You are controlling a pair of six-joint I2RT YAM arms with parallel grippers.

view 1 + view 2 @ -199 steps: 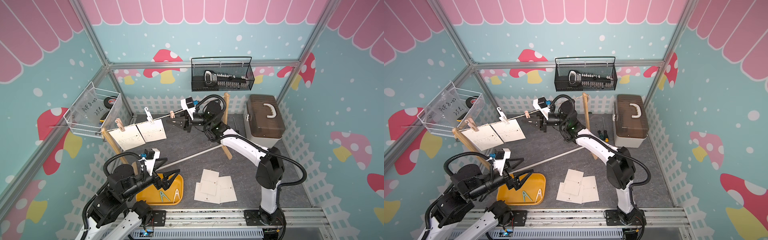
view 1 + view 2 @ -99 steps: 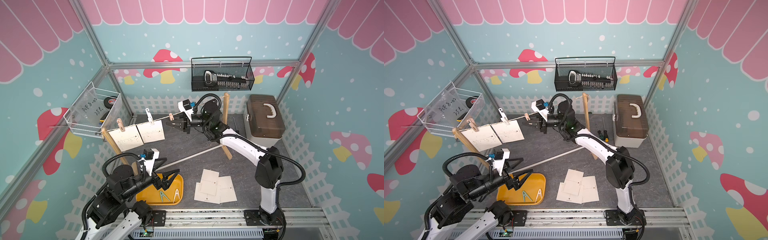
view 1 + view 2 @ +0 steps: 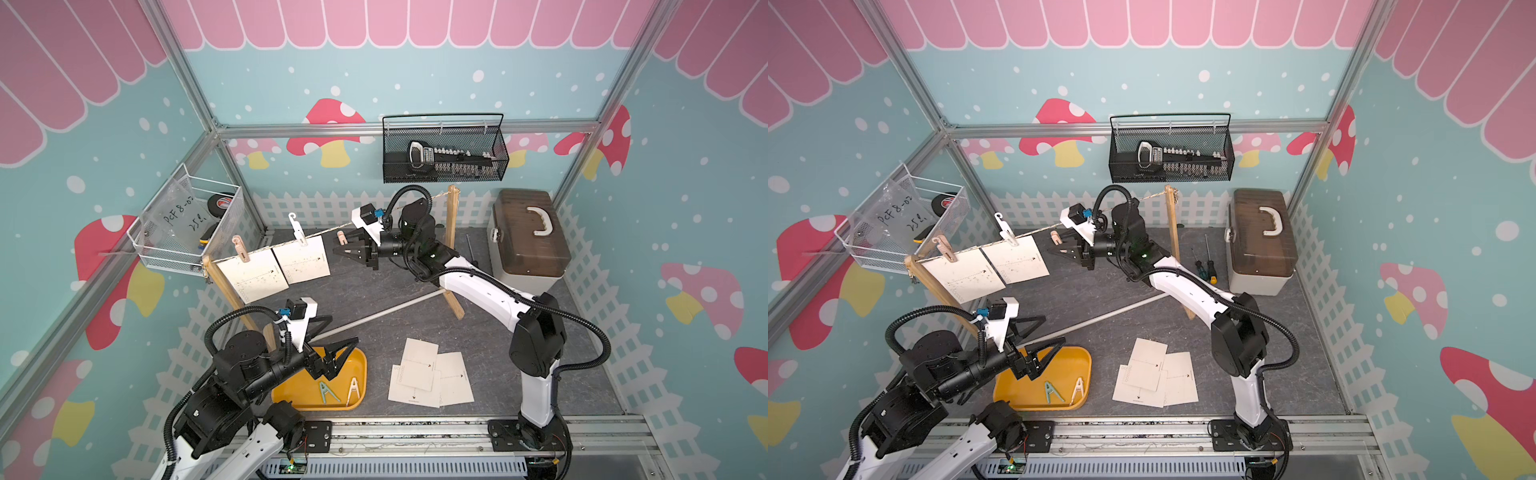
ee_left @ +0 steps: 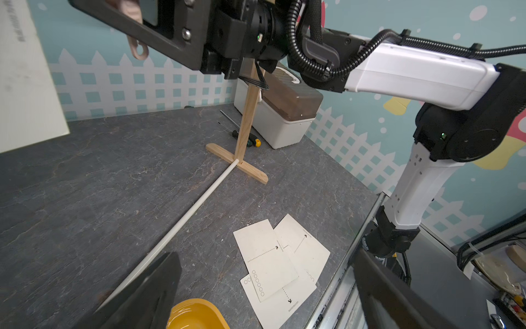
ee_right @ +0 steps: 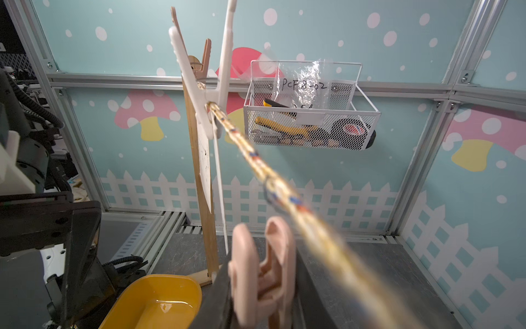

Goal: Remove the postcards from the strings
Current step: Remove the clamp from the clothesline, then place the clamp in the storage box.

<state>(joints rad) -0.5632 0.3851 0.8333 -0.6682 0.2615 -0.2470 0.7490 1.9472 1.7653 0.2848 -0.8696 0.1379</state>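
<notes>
The right gripper moves down over the yellow tray (image 5: 161, 307) next, back from the string, and releases the loose pink clothespin (image 5: 260, 267), since the green and white clothespins lie there.
Two postcards (image 3: 253, 276) (image 3: 302, 259) hang from the strings (image 3: 328, 230) between two wooden posts, one under a pink clothespin (image 3: 240, 248), one under a white clothespin (image 3: 296, 226). Three more postcards (image 3: 430, 376) (image 4: 270, 256) lie overlapped on the table. My right gripper (image 3: 343, 245) (image 5: 262, 273) is shut on a loose pink clothespin (image 3: 341, 237) (image 5: 260, 267), just below and beside the string (image 5: 250, 151). My left gripper (image 3: 338, 332) (image 4: 264, 256) hangs open and empty over the yellow tray (image 3: 299, 390).
The tray holds a green clothespin (image 3: 326, 391) and a white one (image 3: 353, 386). A white rod (image 3: 386, 311) joins the posts' feet. At the back right stand a brown-lidded toolbox (image 3: 528, 237) and screwdrivers (image 3: 1204, 266). Wire baskets (image 3: 444, 153) (image 3: 187, 224) hang on the walls.
My right gripper has shifted slightly left and down with the pink clothespin, which now sits a little below the string. The left arm has not moved.
</notes>
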